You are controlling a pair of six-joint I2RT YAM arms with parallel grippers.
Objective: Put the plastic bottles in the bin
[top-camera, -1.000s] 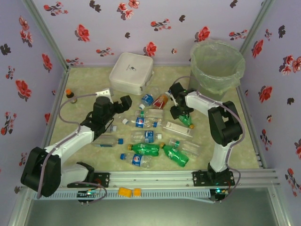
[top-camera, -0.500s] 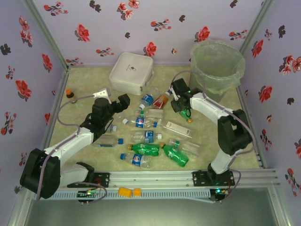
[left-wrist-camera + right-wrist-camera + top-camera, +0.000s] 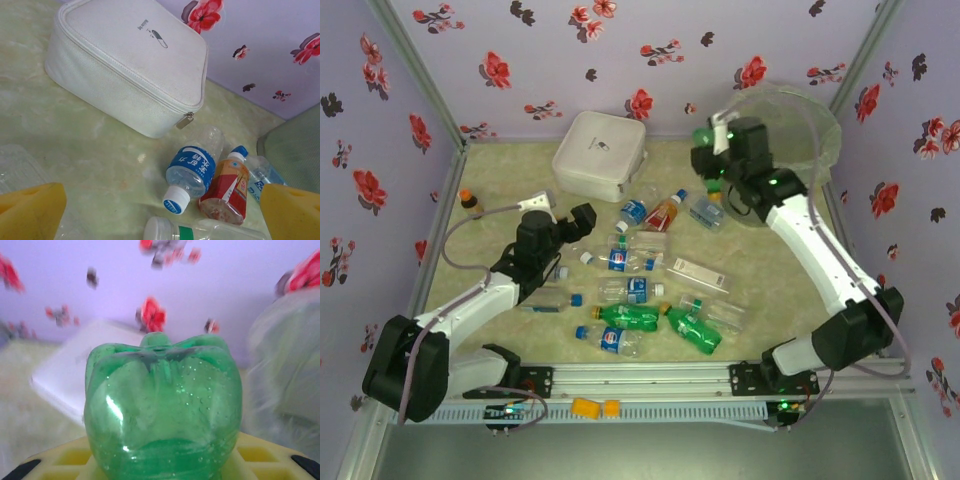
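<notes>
My right gripper should next swing the green bottle (image 3: 701, 135) across the bin's rim and release it over the bin's opening (image 3: 790, 124), because that's beside my gripper, past that rim.
My right gripper (image 3: 712, 150) is raised beside the near-left rim of the grey-green bin (image 3: 800, 120), shut on a green bottle (image 3: 701, 135). In the right wrist view that green bottle (image 3: 162, 410) stands base-out between the yellow fingers (image 3: 55, 460). My left gripper (image 3: 582, 222) hovers low and open over the table, left of the pile. Its yellow pads (image 3: 30, 210) frame a blue-labelled bottle (image 3: 192, 170) and the red-orange bottle (image 3: 225, 187). Several more bottles lie on the table, among them two green ones (image 3: 630, 316) (image 3: 695, 330).
A white zipped case (image 3: 598, 155) sits at the back centre, close behind the pile. The tiny brown bottle with an orange cap (image 3: 468, 200) stands at the far left. Flowered walls enclose the table, and a metal rail (image 3: 660, 380) runs along the front.
The right arm has lifted the green bottle off the table and swung it up and back to the bin's rim. The left arm has barely moved.
</notes>
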